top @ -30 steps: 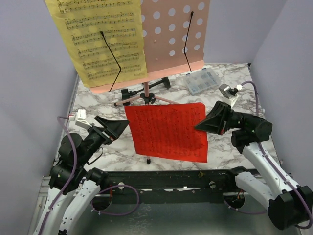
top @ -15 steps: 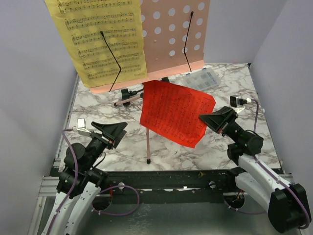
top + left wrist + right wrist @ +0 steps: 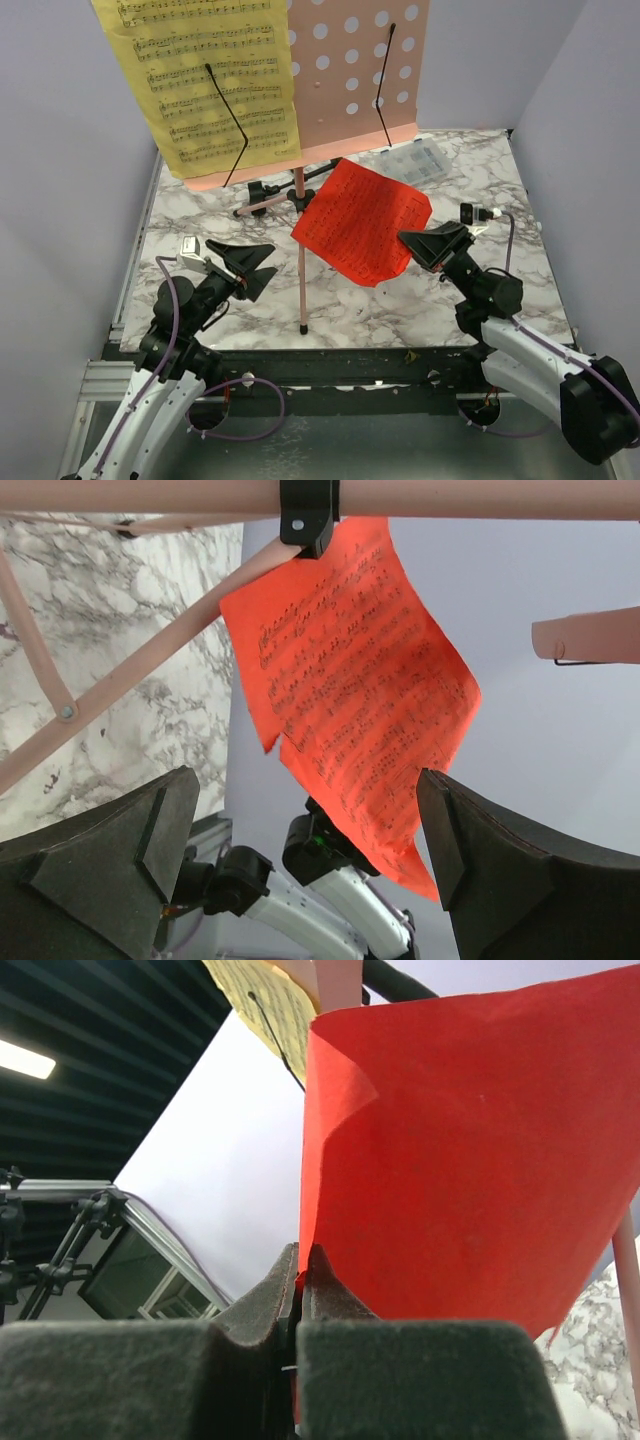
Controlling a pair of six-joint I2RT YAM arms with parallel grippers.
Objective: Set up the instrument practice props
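The left gripper moves past the pole to the red page's free edge next, since only my right gripper holds that page.
The pink perforated music stand stands at the back on a thin pole and tripod legs. A yellow sheet-music page rests on its left half under a black wire arm. My right gripper is shut on the lower right edge of a red sheet-music page, which it holds tilted in the air just right of the pole. In the right wrist view the red page rises from the pinched fingertips. My left gripper is open and empty, left of the pole, facing the red page.
A clear compartment box lies on the marble table at the back right. A black clamp joins the legs to the pole. A small black piece sits by the tripod's back legs. Grey walls close in both sides.
My right gripper has carried the red page back and down toward the stand, turning it from flat-on to slanted. The left arm has lowered and swung slightly right, still open.
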